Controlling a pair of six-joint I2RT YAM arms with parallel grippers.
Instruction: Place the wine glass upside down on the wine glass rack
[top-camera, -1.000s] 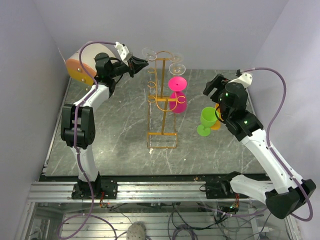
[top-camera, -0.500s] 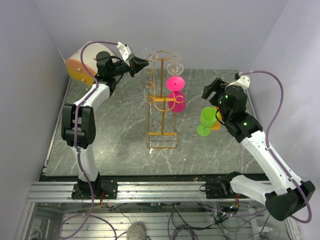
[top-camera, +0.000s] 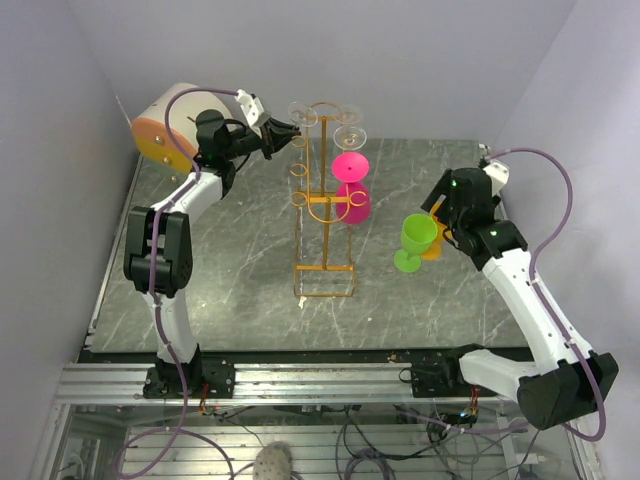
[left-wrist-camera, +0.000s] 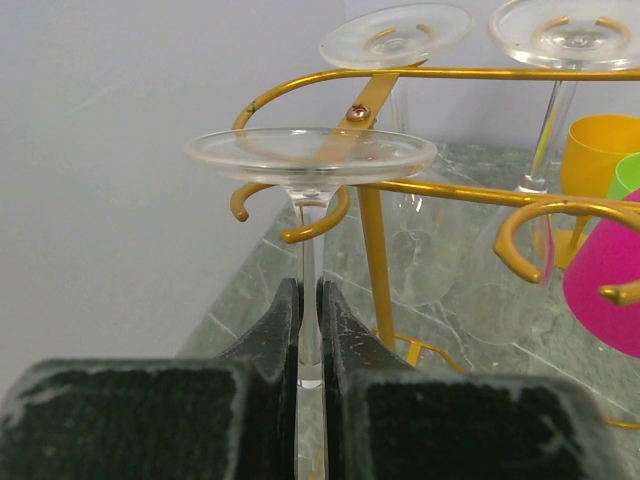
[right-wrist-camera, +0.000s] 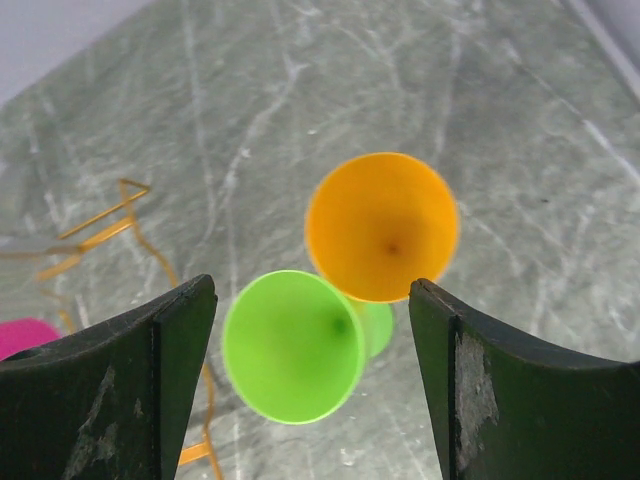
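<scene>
My right gripper lowers and shifts away from the rack first, to reach the orange glass's outer rim (right-wrist-camera: 453, 222) next.
My left gripper (top-camera: 283, 131) is shut on the stem of a clear wine glass (left-wrist-camera: 308, 250), held upside down with its foot (left-wrist-camera: 310, 158) on top. The stem stands in the opening of a ring hook (left-wrist-camera: 316, 222) at the top left of the golden wire wine glass rack (top-camera: 322, 200). The foot sits just above that hook. In the left wrist view the fingers (left-wrist-camera: 270, 330) pinch the stem below the hook. My right gripper (top-camera: 440, 195) is open and empty above a green glass (right-wrist-camera: 290, 345) and an orange glass (right-wrist-camera: 382, 225).
Two clear glasses (top-camera: 352, 137) and a pink glass (top-camera: 353, 185) hang upside down on the rack's right side. The green glass (top-camera: 416, 236) and orange glass (top-camera: 435, 247) stand upright right of the rack. An orange-and-white round object (top-camera: 165, 130) sits at the back left wall.
My left gripper has carried the clear glass to the right, up to the rack's top left hook. My right wrist has shifted right and turned over the green and orange glasses.
</scene>
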